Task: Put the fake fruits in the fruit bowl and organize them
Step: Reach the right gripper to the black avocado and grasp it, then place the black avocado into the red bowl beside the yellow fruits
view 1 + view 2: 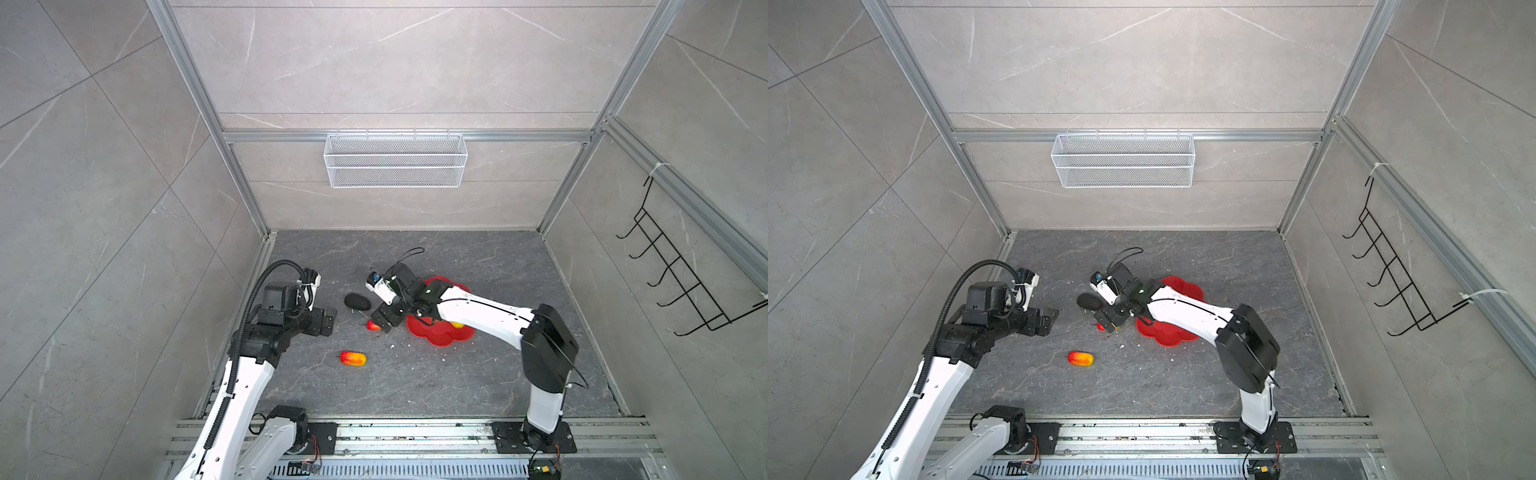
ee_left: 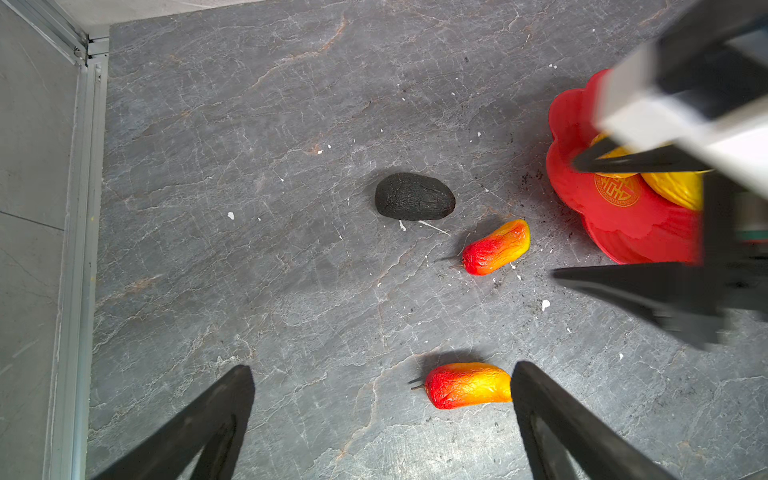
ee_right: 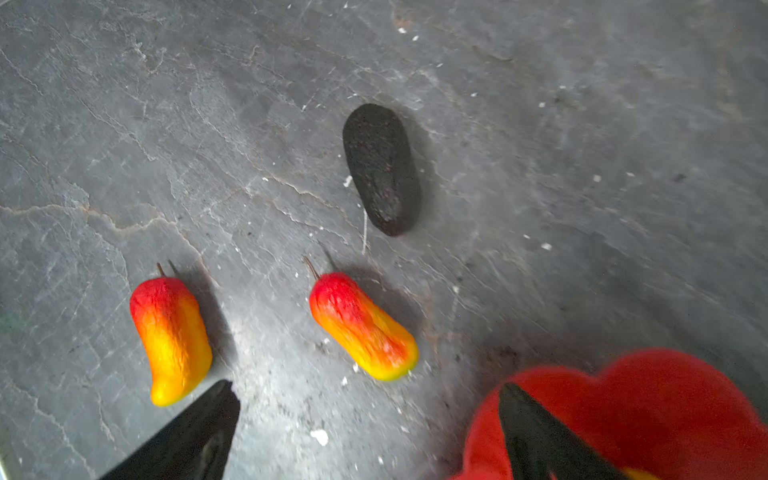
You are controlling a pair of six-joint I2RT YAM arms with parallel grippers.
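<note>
I will next reach outward and down with my right gripper, with its fingers on both sides of the narrow width of the black rough oval [image 1: 357, 301] [image 3: 381, 168], which is below and outward, its length pointing toward the gripper.
The red scalloped fruit bowl [image 1: 440, 338] [image 1: 1167, 334] stands right of centre on the dark slate floor. Two yellow fruits [image 2: 675, 189] lie in it, partly hidden by the right arm. Left of the bowl lie a black rough oval [image 1: 357, 301] [image 3: 381, 168] and a red-to-yellow oblong [image 1: 372, 326] [image 3: 363, 326]. Nearer the front lies another such oblong [image 1: 353, 358] [image 2: 467, 385]. My right gripper [image 1: 384, 322] [image 3: 365, 384] is open and empty over the bowl's left rim, close to the farther oblong. At the left, my left gripper [image 1: 330, 322] [image 2: 382, 365] hangs open and empty.
A white wire mesh basket [image 1: 395, 160] hangs on the back wall. On the right wall there is a black wire hook rack [image 1: 681, 282]. Aluminium rails [image 1: 415, 436] run along the front edge, and white crumbs [image 2: 545, 304] dot the floor.
</note>
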